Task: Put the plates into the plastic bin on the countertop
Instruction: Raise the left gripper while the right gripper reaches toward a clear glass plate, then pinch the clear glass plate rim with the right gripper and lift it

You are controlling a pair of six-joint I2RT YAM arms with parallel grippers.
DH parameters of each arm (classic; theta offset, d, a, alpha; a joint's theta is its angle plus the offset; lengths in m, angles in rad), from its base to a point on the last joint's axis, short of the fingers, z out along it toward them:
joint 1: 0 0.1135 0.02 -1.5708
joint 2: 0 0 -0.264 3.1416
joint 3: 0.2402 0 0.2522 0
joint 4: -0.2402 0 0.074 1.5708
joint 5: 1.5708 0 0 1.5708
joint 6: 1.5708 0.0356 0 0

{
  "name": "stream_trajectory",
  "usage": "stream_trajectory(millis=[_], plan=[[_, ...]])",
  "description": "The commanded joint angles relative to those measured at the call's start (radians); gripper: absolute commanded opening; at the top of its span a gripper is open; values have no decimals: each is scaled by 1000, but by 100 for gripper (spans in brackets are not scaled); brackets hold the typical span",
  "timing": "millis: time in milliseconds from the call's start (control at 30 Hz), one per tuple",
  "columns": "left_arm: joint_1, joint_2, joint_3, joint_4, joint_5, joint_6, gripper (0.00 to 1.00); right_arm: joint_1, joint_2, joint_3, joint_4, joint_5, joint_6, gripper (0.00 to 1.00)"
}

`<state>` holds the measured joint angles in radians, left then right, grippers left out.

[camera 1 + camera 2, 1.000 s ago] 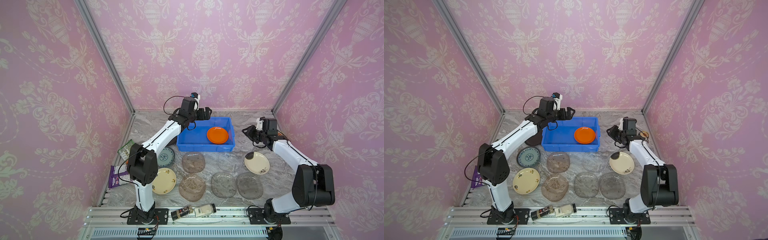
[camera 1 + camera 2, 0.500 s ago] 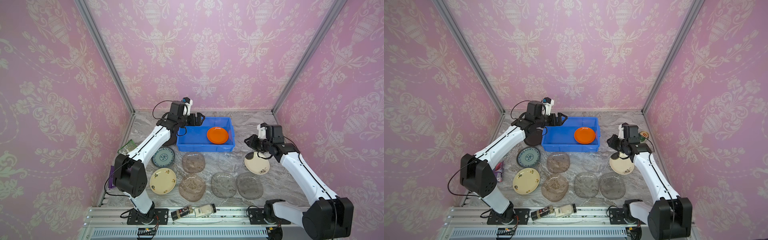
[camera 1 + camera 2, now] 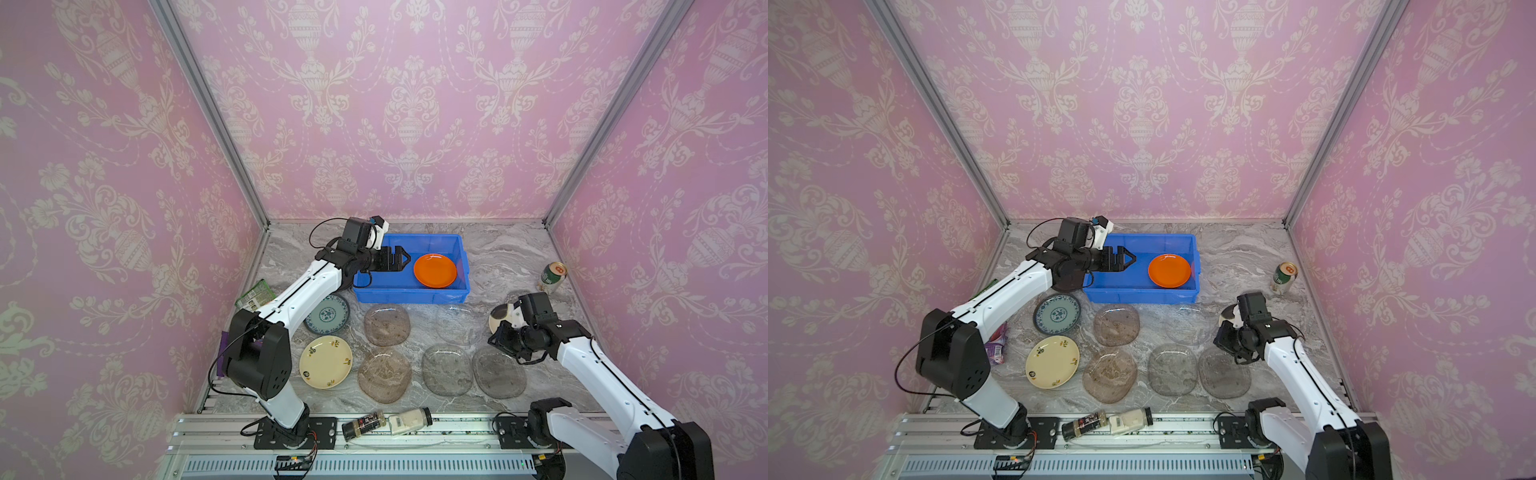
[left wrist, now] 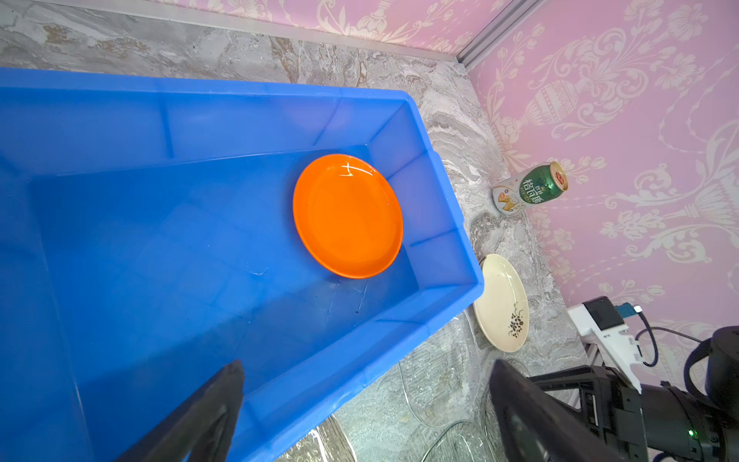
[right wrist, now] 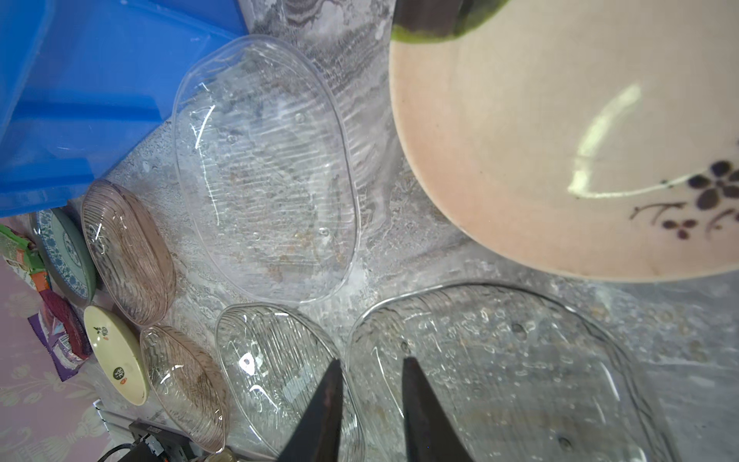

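Note:
The right gripper needs to move toward the bin point(image 3: 415, 297) next and go down onto the clear plate's rim point(image 3: 477, 328) on the side facing the second cream plate, where the bare countertop has room for a finger.
The blue plastic bin point(image 3: 415, 297) point(image 3: 1142, 296) point(image 4: 240, 104) stands at the back of the marbled countertop point(image 3: 507, 253), with the orange plate point(image 3: 435, 271) point(image 3: 1169, 271) point(image 4: 347, 216) in its right half. My left gripper point(image 3: 399, 259) point(image 4: 366, 364) hovers open and empty over the bin's left half. Teal point(image 3: 328, 313), cream point(image 3: 325, 361) and several translucent plates point(image 3: 446, 370) lie in front. My right gripper point(image 3: 498, 340) point(image 5: 372, 364) hangs low over a grey translucent plate's point(image 5: 520, 380) rim, jaws narrowly apart and empty, beside the second cream plate point(image 5: 560, 140).
A green can point(image 3: 552, 276) point(image 4: 530, 188) stands at the right wall. Snack packets point(image 3: 254, 294) lie at the left edge. Two bottles point(image 3: 386, 422) rest on the front rail. A black plate point(image 3: 1065, 284) shows under the left arm, beside the bin.
My right gripper has come forward from the back of the countertop to above the grey translucent plates. The left gripper has shifted forward over the bin, staying open.

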<state>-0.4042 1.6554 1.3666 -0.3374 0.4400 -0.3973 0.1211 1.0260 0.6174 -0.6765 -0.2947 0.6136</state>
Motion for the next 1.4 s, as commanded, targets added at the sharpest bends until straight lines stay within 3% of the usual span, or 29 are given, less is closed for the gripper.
stream_trajectory(millis=[0,267,633,1367], plan=[[-7,0,-29,20,16,11,98,13,35,-11,96,2,54,27],[-7,12,-37,62,42,-11,99,23,164,-1,201,12,57,32],[-5,42,-39,81,52,-15,99,32,284,13,282,17,58,32],[-1,50,-55,98,38,-20,98,41,377,25,365,27,67,15]])
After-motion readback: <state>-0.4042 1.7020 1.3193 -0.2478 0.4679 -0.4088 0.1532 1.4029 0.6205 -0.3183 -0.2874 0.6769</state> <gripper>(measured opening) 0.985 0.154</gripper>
